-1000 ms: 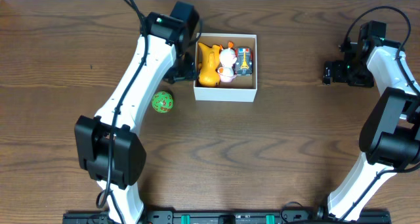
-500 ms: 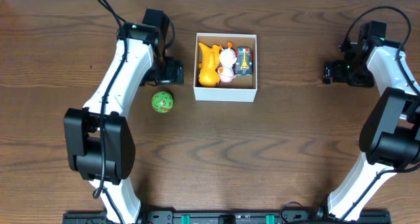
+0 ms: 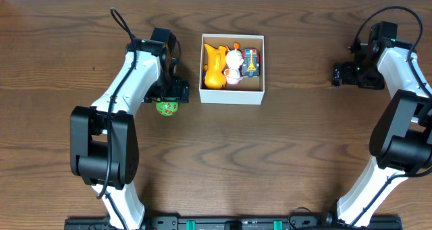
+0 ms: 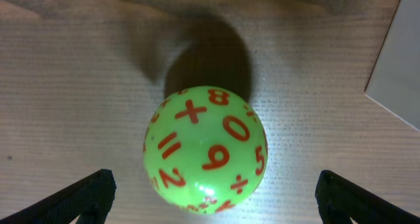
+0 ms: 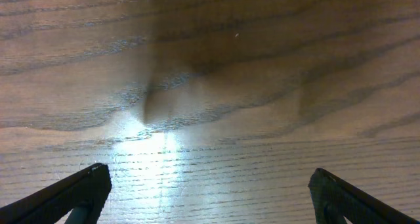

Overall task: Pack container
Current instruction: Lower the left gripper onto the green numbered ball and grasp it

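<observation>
The green ball (image 3: 167, 109) (image 4: 205, 150) already sits between the open fingers of my left gripper, so my left gripper will next lower down around it and close its fingers on both sides of the ball.
The container (image 3: 231, 95) is a white-walled square box at the table's upper middle. It holds a yellow toy (image 3: 214, 67), a white and pink toy (image 3: 233, 65) and a small blue and red toy (image 3: 251, 61). A green ball with red numbers (image 3: 166, 108) lies on the table left of the box. My left gripper (image 3: 167, 99) is open right over the ball; in the left wrist view the ball (image 4: 205, 149) sits between the spread fingers (image 4: 213, 198), not touched. A white box wall (image 4: 397, 66) shows at the right edge. My right gripper (image 3: 337, 75) is open and empty at the far right.
The table is brown wood (image 3: 270, 162). The right wrist view shows only bare wood (image 5: 210, 86) between the open fingers (image 5: 210, 194). The left arm (image 3: 128, 81) stretches from the front left up toward the ball.
My left gripper has moved from beside the box's left wall down and left to over the green ball. The ball, the box and the right arm have not moved.
</observation>
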### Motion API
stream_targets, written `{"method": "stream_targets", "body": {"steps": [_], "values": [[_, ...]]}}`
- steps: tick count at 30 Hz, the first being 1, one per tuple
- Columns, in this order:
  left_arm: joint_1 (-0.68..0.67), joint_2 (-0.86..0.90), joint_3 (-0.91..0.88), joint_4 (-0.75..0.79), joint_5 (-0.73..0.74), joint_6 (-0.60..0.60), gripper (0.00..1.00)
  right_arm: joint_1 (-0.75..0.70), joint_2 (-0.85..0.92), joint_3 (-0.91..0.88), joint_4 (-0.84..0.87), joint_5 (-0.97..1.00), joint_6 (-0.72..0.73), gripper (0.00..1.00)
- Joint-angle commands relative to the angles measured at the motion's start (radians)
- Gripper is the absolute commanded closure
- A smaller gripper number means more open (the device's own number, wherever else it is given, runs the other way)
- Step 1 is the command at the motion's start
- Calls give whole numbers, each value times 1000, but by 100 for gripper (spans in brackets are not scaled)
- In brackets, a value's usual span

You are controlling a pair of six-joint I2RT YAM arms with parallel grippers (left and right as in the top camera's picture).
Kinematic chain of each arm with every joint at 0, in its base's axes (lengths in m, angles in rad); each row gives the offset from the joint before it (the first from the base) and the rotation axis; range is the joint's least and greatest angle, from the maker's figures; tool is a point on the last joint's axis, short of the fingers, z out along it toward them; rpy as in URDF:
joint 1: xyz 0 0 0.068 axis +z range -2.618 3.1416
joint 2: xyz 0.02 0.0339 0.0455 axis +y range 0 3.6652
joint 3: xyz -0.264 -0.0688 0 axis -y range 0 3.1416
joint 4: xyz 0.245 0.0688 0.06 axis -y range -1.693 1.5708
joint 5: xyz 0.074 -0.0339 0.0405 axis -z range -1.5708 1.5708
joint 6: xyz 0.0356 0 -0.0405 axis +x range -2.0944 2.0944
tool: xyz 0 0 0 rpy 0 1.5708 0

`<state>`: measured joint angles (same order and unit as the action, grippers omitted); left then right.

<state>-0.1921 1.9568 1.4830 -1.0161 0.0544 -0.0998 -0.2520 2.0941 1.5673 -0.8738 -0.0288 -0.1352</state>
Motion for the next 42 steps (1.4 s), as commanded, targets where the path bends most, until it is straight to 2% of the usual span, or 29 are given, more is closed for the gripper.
{"method": "stream_targets", "body": {"steps": [1,15,23,29,31,34,35,40,41,42], "values": [[6,3,-20,20,11,14,2,6,-10,-3,0,-5,8,1],[35,3,-86,96,10,28,1,6,-10,-3,0,-5,8,1],[64,3,-86,103,19,29,8,6,-10,-3,0,-5,8,1],[64,3,-86,132,70,29,10,6,-10,-3,0,-5,8,1],[64,3,-86,132,70,29,19,6,-10,-3,0,-5,8,1],[64,3,-86,132,70,29,49,6,-10,-3,0,-5,8,1],[64,3,-86,132,70,29,54,6,-10,-3,0,-5,8,1],[64,3,-86,132,69,28,58,6,-10,-3,0,-5,8,1],[64,3,-86,132,69,28,62,6,-10,-3,0,-5,8,1],[64,3,-86,132,69,28,72,6,-10,-3,0,-5,8,1]]}}
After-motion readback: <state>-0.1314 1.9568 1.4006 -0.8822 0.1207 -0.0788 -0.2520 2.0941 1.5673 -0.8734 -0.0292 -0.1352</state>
